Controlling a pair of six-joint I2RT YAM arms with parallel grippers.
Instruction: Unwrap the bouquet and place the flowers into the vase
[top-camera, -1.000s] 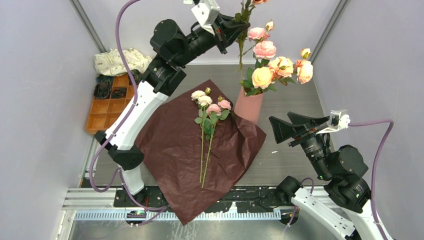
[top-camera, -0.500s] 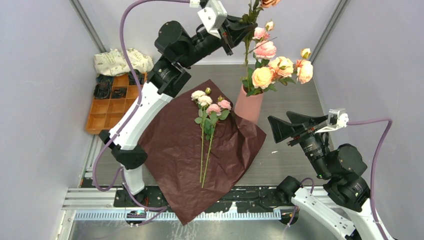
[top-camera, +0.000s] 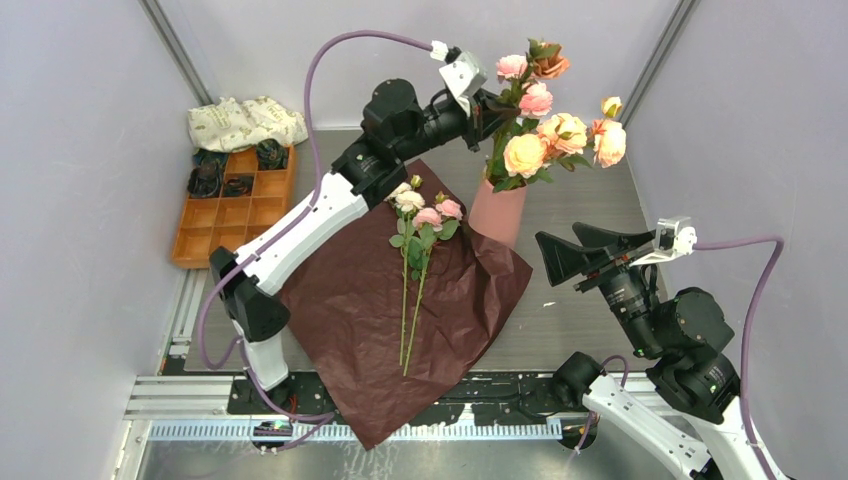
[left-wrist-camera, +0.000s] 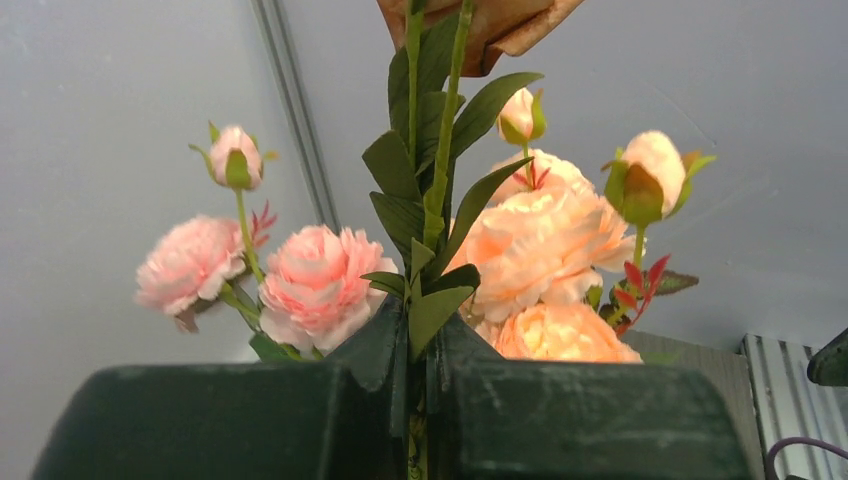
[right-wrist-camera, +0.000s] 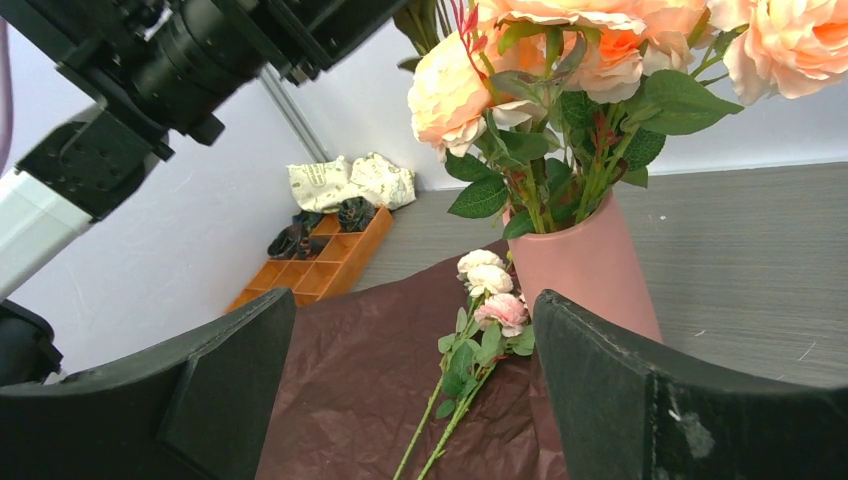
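The left gripper moves down toward the opening of the vase next and releases the leafy stem there, because its brownish bloom (top-camera: 548, 61) still stands above the other roses.
The bouquet is undone: its maroon paper (top-camera: 360, 300) lies spread flat, with two stems of flowers (top-camera: 415, 262) on it. The salmon-pink vase (top-camera: 497, 212) stands at the paper's far right corner and holds several pink and peach roses (top-camera: 560, 135). My left gripper (top-camera: 503, 106) is shut on one leafy flower stem (left-wrist-camera: 441, 170), held upright among those blooms just above the vase; its brownish bloom (top-camera: 548, 61) tops the bunch. My right gripper (top-camera: 562, 245) hangs open to the right of the vase (right-wrist-camera: 590, 265), with nothing between its fingers; the loose flowers (right-wrist-camera: 470, 365) show past them.
An orange compartment tray (top-camera: 215, 215) with dark items sits at the far left, a cream patterned cloth bundle (top-camera: 245, 120) behind it. Grey walls close in on both sides. The paper's near corner hangs over the table's front rail (top-camera: 450, 428).
My left arm has swung right and down, bringing the held stem from high above the vase into the bunch of roses. The right arm has stayed put.
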